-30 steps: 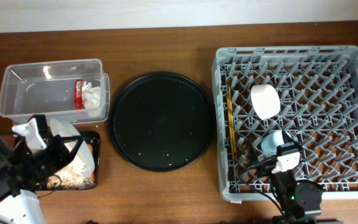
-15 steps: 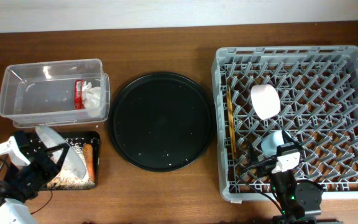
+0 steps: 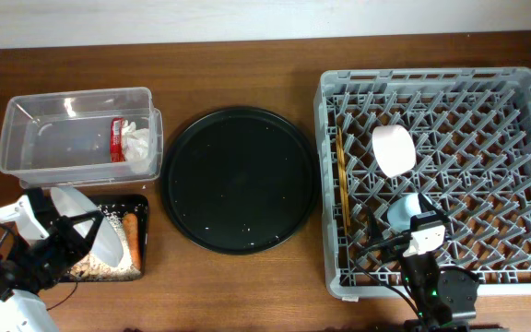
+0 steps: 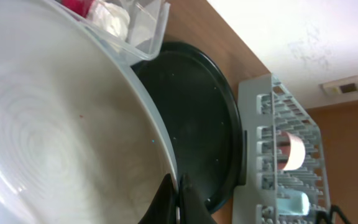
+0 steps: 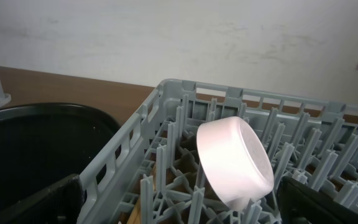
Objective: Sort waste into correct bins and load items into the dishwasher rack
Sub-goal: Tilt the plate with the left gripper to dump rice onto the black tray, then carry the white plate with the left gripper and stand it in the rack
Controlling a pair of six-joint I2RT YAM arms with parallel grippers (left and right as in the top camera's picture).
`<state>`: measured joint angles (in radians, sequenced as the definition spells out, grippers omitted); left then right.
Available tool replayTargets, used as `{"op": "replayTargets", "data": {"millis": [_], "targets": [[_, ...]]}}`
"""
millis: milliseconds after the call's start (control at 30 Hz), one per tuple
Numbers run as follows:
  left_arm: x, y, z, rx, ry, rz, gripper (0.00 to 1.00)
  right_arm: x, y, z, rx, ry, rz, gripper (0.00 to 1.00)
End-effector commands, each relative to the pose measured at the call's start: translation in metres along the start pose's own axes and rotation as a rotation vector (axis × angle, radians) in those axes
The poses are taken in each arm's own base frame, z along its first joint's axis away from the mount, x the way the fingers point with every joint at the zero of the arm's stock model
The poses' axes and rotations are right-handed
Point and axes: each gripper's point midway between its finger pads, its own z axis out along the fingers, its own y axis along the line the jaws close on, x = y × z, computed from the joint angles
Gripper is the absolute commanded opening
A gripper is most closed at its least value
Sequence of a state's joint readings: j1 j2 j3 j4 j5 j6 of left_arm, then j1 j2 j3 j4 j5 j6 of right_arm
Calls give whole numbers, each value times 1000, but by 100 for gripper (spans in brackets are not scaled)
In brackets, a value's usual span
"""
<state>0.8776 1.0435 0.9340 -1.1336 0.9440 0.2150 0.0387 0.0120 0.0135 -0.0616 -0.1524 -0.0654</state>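
Note:
The pegs between the rack's side and the bowl are free, so my left gripper will next go up, move across the round black tray, lower the plate (image 3: 102, 232) there and release it.
My left gripper (image 3: 74, 232) is shut on the rim of the pale grey-white plate (image 3: 102, 232) and holds it tilted over the shallow black tray (image 3: 144, 242). In the left wrist view the plate (image 4: 61, 124) fills the left side, with the fingers (image 4: 179, 194) pinching its edge. The tray holds beige food scraps (image 3: 95, 265) and the orange stick (image 3: 133, 231). The clear tub (image 3: 53, 152) holds the red wrapper (image 3: 116, 138) and the tissue (image 3: 139, 143). The rack (image 3: 514, 138) holds the white bowl (image 3: 393, 149), the blue cup (image 3: 402, 210) and the chopsticks (image 3: 342, 175). My right gripper (image 3: 422, 236) is open and empty by the rack's front edge.
A large round black tray (image 3: 238, 180) lies between the bins and the rack. In the right wrist view the bowl (image 5: 235, 158) leans on the pegs ahead of the open fingers (image 5: 179, 208). A white wall runs behind the table.
My left gripper has drawn back to the left with the plate, uncovering the scraps and the orange stick in the black tray. The right arm has not moved.

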Motion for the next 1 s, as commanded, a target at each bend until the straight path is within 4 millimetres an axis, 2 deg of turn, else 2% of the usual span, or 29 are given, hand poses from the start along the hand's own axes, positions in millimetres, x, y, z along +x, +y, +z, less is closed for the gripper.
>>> {"op": "replayTargets", "data": {"millis": [0,67,133,200,233,267,300,333,400,433,500,567,600,633,700,733,767,800,867,900,967], "targets": [[-1,-2,2,10,1,-11,0,3,0,0,-3,2,-5,98],[-3,-24,4,128,-8,33,0,3,0,0,-3,2,-5,98],[0,-30,8,144,12,87,0,3,0,0,-3,2,-5,98],[11,29,7,-214,68,-128,0,3,0,0,-3,2,-5,98],[11,24,8,-186,68,-126,0,3,0,0,-3,2,-5,98],[-1,-27,10,121,18,79,0,3,0,0,-3,2,-5,98],[-4,-41,8,204,-3,114,0,3,0,0,-3,2,-5,98],[-6,-32,10,158,0,76,0,3,0,0,-3,2,-5,98],[-6,-40,10,197,-3,115,0,3,0,0,-3,2,-5,98],[-5,-35,12,168,9,81,0,3,0,0,-3,2,-5,98],[-1,-69,12,338,13,177,0,3,0,0,-3,2,-5,98],[6,-94,17,410,59,255,0,3,0,0,-3,2,-5,98],[9,-111,20,446,89,307,0,3,0,0,-3,2,-5,98],[11,-140,29,476,129,392,0,3,0,0,-3,2,-5,98],[12,-174,40,522,136,489,0,3,0,0,-3,2,-5,98],[16,-210,51,595,126,564,0,3,0,0,-3,2,-5,98],[20,-233,57,652,120,603,0,3,0,0,-3,2,-5,98],[28,-268,71,751,118,644,0,3,0,0,-3,2,-5,98],[39,-301,88,864,127,656,0,3,0,0,-3,2,-5,98],[51,-321,104,941,147,647,0,3,0,0,-3,2,-5,98],[76,-346,137,1028,198,575,0,3,0,0,-3,2,-5,98]]}}
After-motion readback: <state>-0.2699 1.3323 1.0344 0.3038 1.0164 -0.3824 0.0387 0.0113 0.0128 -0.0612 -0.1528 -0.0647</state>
